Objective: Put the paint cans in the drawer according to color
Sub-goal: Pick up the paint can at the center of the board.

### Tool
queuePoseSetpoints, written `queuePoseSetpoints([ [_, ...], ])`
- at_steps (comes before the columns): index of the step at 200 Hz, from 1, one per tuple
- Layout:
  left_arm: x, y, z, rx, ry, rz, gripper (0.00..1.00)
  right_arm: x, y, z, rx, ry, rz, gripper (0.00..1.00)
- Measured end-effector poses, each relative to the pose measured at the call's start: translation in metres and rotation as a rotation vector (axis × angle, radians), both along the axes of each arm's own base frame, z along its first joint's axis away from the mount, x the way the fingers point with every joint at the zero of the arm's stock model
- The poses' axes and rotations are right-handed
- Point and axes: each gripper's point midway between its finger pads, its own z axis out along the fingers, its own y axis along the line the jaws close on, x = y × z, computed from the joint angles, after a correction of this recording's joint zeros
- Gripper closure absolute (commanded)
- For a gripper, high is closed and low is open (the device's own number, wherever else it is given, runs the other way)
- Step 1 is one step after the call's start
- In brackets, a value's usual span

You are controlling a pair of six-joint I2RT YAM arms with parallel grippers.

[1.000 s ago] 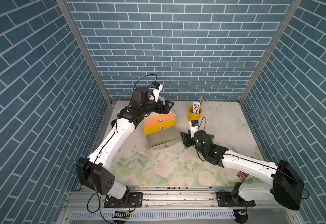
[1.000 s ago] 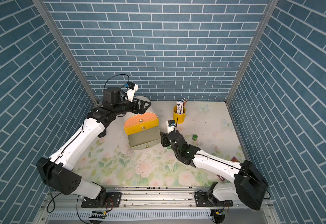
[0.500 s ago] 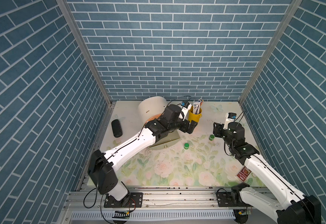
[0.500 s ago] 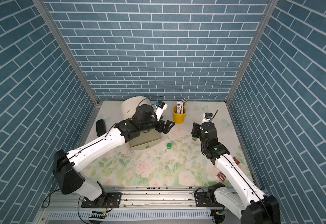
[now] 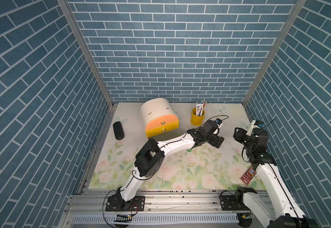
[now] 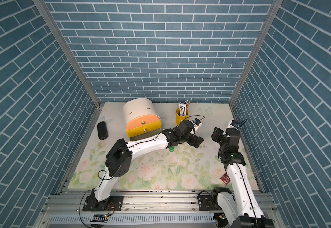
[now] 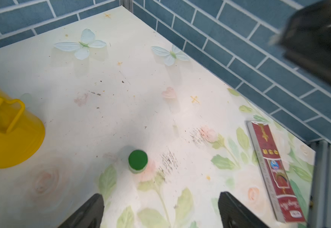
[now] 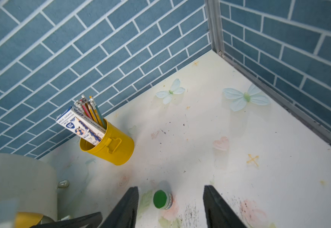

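I need to lower the spread fingers of my left gripper toward the green lid (image 7: pixel 138 159) until they are on both sides of the paint can, because it stands below them with clear tabletop all around.
The drawer cabinet (image 5: pixel 156 115) stands at the back, cream with a peach front (image 5: pixel 160 122) over a yellow one (image 5: pixel 163 130), both shut. My left gripper (image 5: pixel 218 141) reaches across to right of centre, open over a green-lidded paint can (image 7: pixel 138 160) that stands just ahead of its fingers (image 7: pixel 90 210). That can (image 8: pixel 161 199) also shows between the spread fingers (image 8: pixel 128 205) of my right gripper (image 5: pixel 237 136), which hangs open to the right and touches nothing. In both top views this can is hidden. Another green-lidded can (image 6: pixel 172 149) stands by the left forearm.
A yellow bucket (image 5: pixel 197 118) with pencils and a box stands behind the left gripper. A black case (image 5: pixel 118 130) lies left of the cabinet. A red packet (image 5: pixel 247 174) lies by the right arm. Brick walls close three sides.
My left arm has swung from the cabinet across to the right of centre. My right arm has drawn back from the middle to the right side.
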Motion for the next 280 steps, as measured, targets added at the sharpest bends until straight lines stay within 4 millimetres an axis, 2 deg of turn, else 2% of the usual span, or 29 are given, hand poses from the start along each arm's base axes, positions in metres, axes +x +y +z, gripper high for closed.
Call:
queuePoseSetpoints([
  [18,0.015,-0.012,-0.020,0.021,-0.011,0.023,0.05,-0.003,-0.004,0.000,0.023,-0.006,-0.010,0.43],
  [49,0.037,-0.025,-0.053,0.059,-0.025,0.054,0.08,-0.005,0.000,-0.009,0.047,0.011,0.012,0.43],
  [95,0.048,-0.023,-0.090,0.109,-0.010,0.073,0.19,-0.006,0.002,-0.013,0.054,0.017,0.026,0.43],
  [156,0.053,-0.020,-0.092,0.104,-0.012,0.077,0.35,-0.006,0.004,-0.012,0.057,0.016,0.035,0.44],
  [193,0.052,-0.023,-0.091,0.091,-0.009,0.068,0.35,-0.006,0.004,-0.012,0.058,0.016,0.038,0.44],
  [235,0.048,-0.019,-0.105,0.106,0.011,0.057,0.36,-0.006,0.005,-0.012,0.060,0.016,0.042,0.45],
  [247,0.046,-0.019,-0.108,0.109,0.020,0.053,0.41,-0.006,0.005,-0.012,0.060,0.016,0.042,0.45],
  [280,0.044,-0.017,-0.113,0.112,0.031,0.052,0.70,-0.006,0.006,-0.012,0.060,0.016,0.044,0.45],
])
